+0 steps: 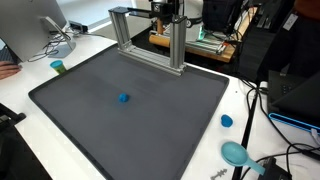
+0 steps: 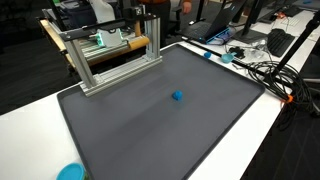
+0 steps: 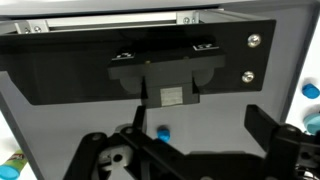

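I should move my gripper next toward the top in the wrist view, onto the black plate's jutting middle piece (image 3: pixel 168 72), since it's ahead of my open, empty fingers.
A small blue block (image 1: pixel 124 98) (image 2: pixel 177 96) lies alone near the middle of a dark grey mat (image 1: pixel 150 125) (image 2: pixel 150 125). In the wrist view my gripper (image 3: pixel 200 125) comes in from the bottom, open and holding nothing. The blue block (image 3: pixel 163 132) sits on the mat just inside the left finger (image 3: pixel 135 135). The right finger (image 3: pixel 265 125) stands well to its right. The gripper hangs above the mat and touches nothing. In both exterior views only dark and white parts of the arm show, at the top edge behind the frame.
An aluminium frame (image 1: pixel 150 40) (image 2: pixel 110 55) stands at the mat's far edge. A teal cup (image 1: pixel 58 67), a blue cap (image 1: pixel 227 121) and a teal dish (image 1: pixel 235 152) sit on the white table (image 1: pixel 20 95) around the mat. Cables (image 2: pixel 265 70) lie beside it. A black plate (image 3: pixel 120 55) with screws fills the wrist view's top.
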Robot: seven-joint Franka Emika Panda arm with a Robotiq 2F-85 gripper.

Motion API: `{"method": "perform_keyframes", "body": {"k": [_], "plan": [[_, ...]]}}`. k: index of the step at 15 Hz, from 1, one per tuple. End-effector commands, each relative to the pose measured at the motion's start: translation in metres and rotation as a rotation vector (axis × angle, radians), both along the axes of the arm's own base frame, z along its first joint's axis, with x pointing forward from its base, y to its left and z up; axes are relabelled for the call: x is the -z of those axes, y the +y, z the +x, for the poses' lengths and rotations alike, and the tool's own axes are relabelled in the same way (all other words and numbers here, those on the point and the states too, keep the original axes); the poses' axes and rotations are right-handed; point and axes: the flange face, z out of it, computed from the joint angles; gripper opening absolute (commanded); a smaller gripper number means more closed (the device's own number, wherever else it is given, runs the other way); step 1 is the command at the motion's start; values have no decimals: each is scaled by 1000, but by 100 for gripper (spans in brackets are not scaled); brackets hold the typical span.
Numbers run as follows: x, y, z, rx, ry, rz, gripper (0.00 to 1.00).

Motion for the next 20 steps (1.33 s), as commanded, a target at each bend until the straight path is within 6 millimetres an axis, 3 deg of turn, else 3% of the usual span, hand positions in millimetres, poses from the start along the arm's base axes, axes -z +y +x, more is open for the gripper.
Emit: {"method": "perform_keyframes", "body": {"k": [1, 6, 9, 17, 20], "plan": [[3, -4, 0, -7, 3, -11, 100], [1, -21, -6, -2, 14, -17, 100], [11, -28, -8, -21, 58, -35, 100], [31, -16, -17, -75, 99, -6, 100], [32, -15, -18, -71, 103, -11, 90]]}}
